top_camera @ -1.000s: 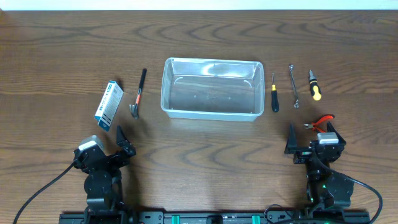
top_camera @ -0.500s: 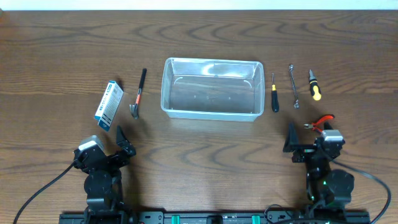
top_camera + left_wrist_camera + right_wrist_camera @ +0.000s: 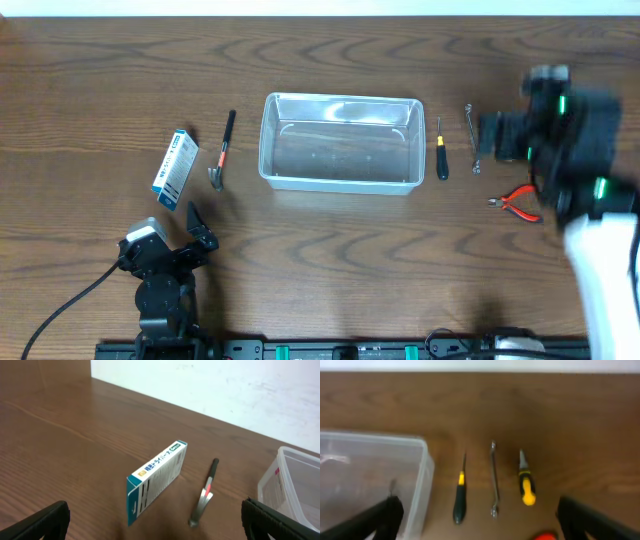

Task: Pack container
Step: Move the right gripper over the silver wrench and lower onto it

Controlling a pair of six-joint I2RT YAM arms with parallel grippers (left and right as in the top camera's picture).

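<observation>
I need to move my right gripper down toward the silver wrench between the two screwdrivers next. Then I need to bring its wide fingers closer together over the silver wrench's body (image 3: 472, 138) (image 3: 494, 479).
The clear plastic container (image 3: 340, 183) stands empty at the table's middle; its corner shows in the left wrist view (image 3: 295, 485) and its side wall in the right wrist view (image 3: 422, 480). My right gripper (image 3: 545, 128), blurred, is raised over the tools right of the container, its jaws (image 3: 485, 527) open and empty. Ahead of it lie a black-and-yellow screwdriver (image 3: 441, 158) (image 3: 459, 500), a wrench (image 3: 472, 138) (image 3: 493, 480) and a yellow-handled screwdriver (image 3: 526, 487), which the arm hides from overhead. My left gripper (image 3: 165, 232) (image 3: 160, 527) rests open near the front edge.
A hammer (image 3: 222, 150) (image 3: 204, 495) and a blue-and-white cardboard box (image 3: 175, 170) (image 3: 155, 480) lie left of the container. Red-handled pliers (image 3: 518, 200) (image 3: 545, 536) lie right of the container, nearer the front.
My right arm has risen from its rest spot near the front edge and swung out over the tools at the right. The pliers are uncovered. The left arm has not moved.
</observation>
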